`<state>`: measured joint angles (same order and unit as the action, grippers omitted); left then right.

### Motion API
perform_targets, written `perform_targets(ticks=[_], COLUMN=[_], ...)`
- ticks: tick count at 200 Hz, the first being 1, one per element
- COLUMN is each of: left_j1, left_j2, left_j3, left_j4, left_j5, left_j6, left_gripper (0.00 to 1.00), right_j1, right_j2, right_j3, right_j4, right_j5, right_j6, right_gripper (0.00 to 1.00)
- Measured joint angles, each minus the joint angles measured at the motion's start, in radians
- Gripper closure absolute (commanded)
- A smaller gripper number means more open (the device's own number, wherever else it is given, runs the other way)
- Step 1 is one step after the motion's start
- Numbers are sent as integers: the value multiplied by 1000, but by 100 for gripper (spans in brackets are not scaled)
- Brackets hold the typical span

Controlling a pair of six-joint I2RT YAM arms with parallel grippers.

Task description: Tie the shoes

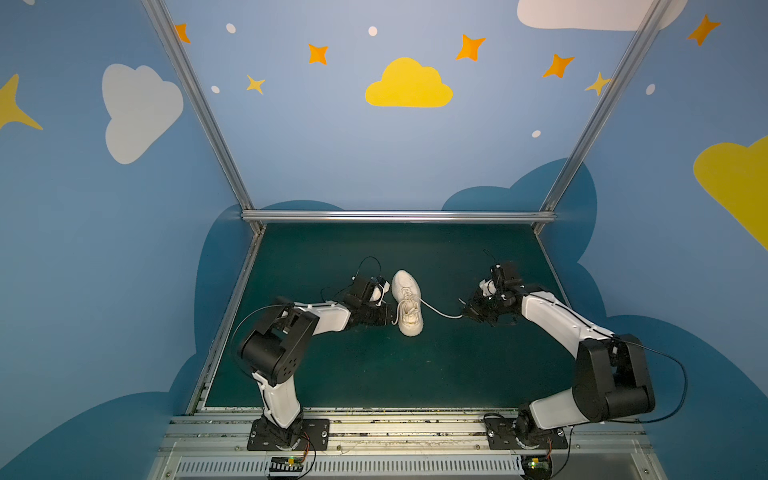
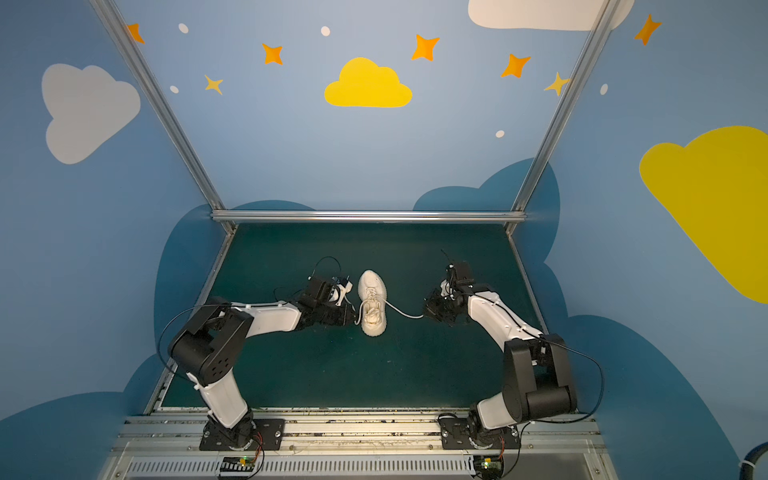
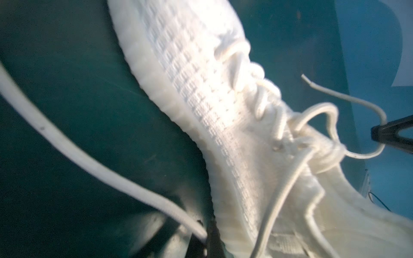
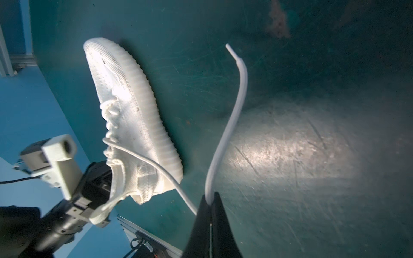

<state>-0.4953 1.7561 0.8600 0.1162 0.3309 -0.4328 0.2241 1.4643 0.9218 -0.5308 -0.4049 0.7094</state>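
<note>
The left gripper draws outward and away from the shoe, over the bare mat (image 3: 101, 204), next and releases its lace there, since the lace bends slack beside the shoe.
The off-white knit shoe (image 1: 407, 301) (image 2: 372, 301) lies on the green mat between both arms, toe toward the back wall. My left gripper (image 1: 392, 320) (image 2: 356, 320) sits at the shoe's left side near the heel, shut on the left lace (image 3: 89, 160), which enters its tips (image 3: 207, 236). My right gripper (image 1: 464, 314) (image 2: 424, 314) is apart from the shoe on its right, shut on the right lace (image 1: 440, 311). That lace runs slack from the eyelets (image 4: 156, 165) to the closed tips (image 4: 210, 198), and its free end (image 4: 234, 107) sticks out beyond them. The laces are not knotted.
The green mat (image 1: 374, 374) is bounded by an aluminium rail (image 1: 399, 216) at the back and blue walls at both sides. The arm bases stand on the front rail (image 1: 395, 428). The left arm's wrist camera (image 4: 60, 156) sits close to the shoe's left side.
</note>
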Motion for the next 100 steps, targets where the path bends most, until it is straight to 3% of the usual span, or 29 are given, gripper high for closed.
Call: perform_targets(ticks=[37, 61, 73, 87, 100], left_j1=[53, 93, 107, 111, 109], left_j2=[-60, -60, -60, -60, -63], left_j3=[47, 83, 87, 83, 72], left_j4=[-89, -134, -140, -142, -144], left_j5=[-77, -116, -135, -154, -172], left_j6=[51, 71, 70, 68, 66], left_gripper=[97, 88, 78, 52, 47], right_j1=[-8, -8, -8, -8, -8], right_j2=[3, 43, 68, 102, 135], right_j3=[35, 116, 158, 203, 242], right_j4=[-35, -58, -64, -74, -84], right_j5=[23, 36, 39, 42, 42], right_j6=[-87, -140, -161, -179, -195], right_gripper=[100, 100, 100, 100, 100])
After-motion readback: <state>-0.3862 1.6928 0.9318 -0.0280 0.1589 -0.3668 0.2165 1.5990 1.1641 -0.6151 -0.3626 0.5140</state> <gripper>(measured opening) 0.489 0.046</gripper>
